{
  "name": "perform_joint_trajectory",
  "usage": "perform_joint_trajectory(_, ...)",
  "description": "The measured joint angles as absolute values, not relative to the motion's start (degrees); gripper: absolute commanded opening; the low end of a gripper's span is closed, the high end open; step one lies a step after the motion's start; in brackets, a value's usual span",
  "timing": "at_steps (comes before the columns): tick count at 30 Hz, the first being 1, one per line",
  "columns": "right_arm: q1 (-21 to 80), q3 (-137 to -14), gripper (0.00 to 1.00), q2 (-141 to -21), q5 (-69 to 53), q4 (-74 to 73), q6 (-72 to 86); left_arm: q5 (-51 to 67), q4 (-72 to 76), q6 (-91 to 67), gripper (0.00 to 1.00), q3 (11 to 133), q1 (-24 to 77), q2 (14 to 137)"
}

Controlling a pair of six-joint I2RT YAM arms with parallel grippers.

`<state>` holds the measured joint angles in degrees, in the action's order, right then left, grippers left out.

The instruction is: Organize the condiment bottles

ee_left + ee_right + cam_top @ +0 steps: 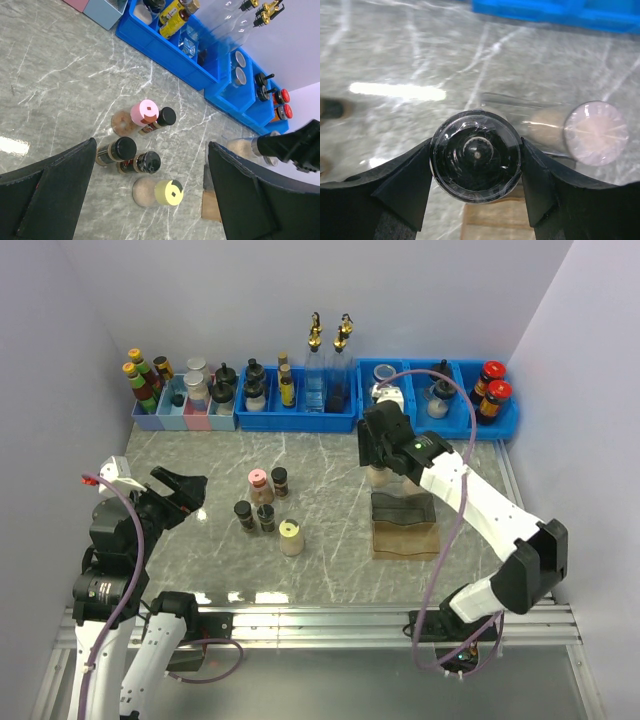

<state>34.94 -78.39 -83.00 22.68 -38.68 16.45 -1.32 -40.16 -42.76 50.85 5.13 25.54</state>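
My right gripper holds the jar and will move down to the rack's far step until the jar stands, then open, because that step is free beside the second clear-lidded jar.
Five small spice jars stand grouped mid-table: a pink-lidded one (260, 485) (144, 112), three black-lidded ones (280, 480) (243, 513) (266, 517), and a pale-yellow-lidded one (291, 536) (168, 192). My left gripper (185, 490) (151, 145) is open and empty, hovering left of and above the group. My right gripper (385, 445) (476, 160) is shut on a black-lidded jar (476, 156) above the far edge of a stepped wooden rack (405, 530). A clear-lidded jar with beige contents (595, 132) stands close beside it.
Blue bins (300, 418) line the back wall, holding tall gold-spouted bottles (315, 365) and other bottles. Red-capped dark sauce bottles (492, 390) sit in the far right bin. Pastel bins (185, 418) with more jars stand at the back left.
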Motion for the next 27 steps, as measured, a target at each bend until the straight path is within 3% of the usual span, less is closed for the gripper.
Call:
perform_joint_trajectory(21, 28.2, -72.4, 0.00, -89.4, 19.3, -33.4, 16.3, -1.0, -40.1, -42.8, 0.99, 50.9, 5.1, 25.6)
perform_joint_trajectory(27, 28.1, -72.4, 0.23, -93.1, 19.3, -31.9, 16.8, -0.2, -40.1, -42.9, 0.99, 50.8, 5.1, 25.7)
